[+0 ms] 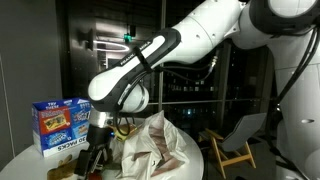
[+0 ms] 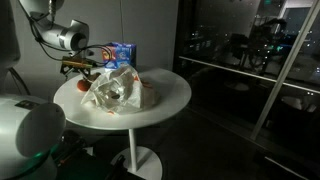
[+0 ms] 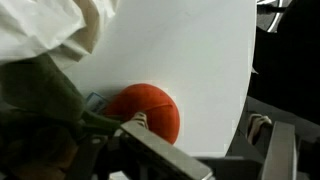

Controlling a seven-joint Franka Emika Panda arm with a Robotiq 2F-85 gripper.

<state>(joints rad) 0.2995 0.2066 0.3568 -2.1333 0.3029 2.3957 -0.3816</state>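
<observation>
I should move my open gripper to the left in the wrist view and down over the red-orange ball (image 3: 146, 108) next, because it lies beside one finger, outside my gripper's fingers.
My gripper (image 3: 200, 128) is open, its two fingers wide apart with white tabletop, its edge and dark floor between them. A round red-orange ball (image 3: 146, 108) lies on the table just beside and partly behind one finger; it is not between the jaws. In both exterior views the gripper (image 1: 95, 155) (image 2: 84, 68) hangs low over the table edge, next to a crumpled white plastic bag (image 1: 155, 145) (image 2: 118, 90). The ball shows as a small red spot (image 2: 82, 86) at the table's rim. The bag also fills the upper corner of the wrist view (image 3: 50, 30).
A round white pedestal table (image 2: 170, 95) bears everything. A blue printed box (image 1: 60, 125) (image 2: 118, 52) stands upright behind the plastic bag. A wooden chair (image 1: 232, 150) stands beyond the table. Dark glass walls are behind. The table edge (image 3: 245, 80) lies close to the gripper.
</observation>
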